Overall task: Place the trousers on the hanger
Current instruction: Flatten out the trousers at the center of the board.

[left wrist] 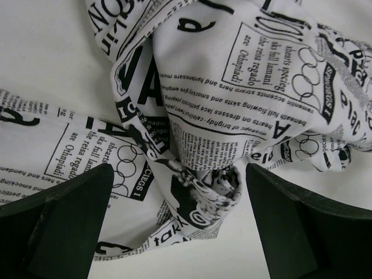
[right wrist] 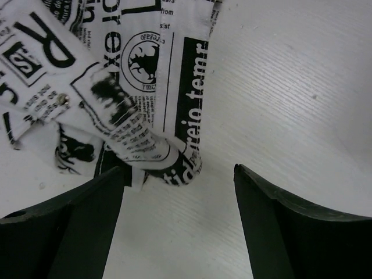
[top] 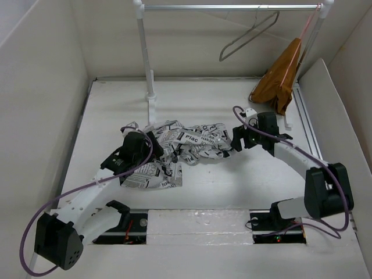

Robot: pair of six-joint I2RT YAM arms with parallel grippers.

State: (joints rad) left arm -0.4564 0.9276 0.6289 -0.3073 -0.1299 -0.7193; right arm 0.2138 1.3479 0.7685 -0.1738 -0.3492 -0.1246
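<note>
Next, my right gripper moves slightly left in the top view and closes on the folded trouser corner, as only the corner's tip reaches between the open fingers.
The trousers [top: 180, 148], white with black newsprint lettering, lie crumpled across the middle of the table. The grey wire hanger [top: 247, 38] hangs bare on the rail at the back. My left gripper [top: 152, 142] is low over the trousers' left end and open. In the left wrist view, the left gripper [left wrist: 178, 174] has a bunched fold of the trousers [left wrist: 215, 116] loose between its fingers. My right gripper [top: 235, 142] is at the trousers' right end, also open. In the right wrist view, the right gripper [right wrist: 179, 174] has a trouser edge [right wrist: 145, 87] beside its left finger and a folded corner of the trousers between the tips.
A white rack post [top: 145, 52] stands at the back left, carrying the rail [top: 232, 7]. An orange-brown garment [top: 282, 75] hangs from a pinkish hanger at the back right. White walls enclose the table on the left, right and back.
</note>
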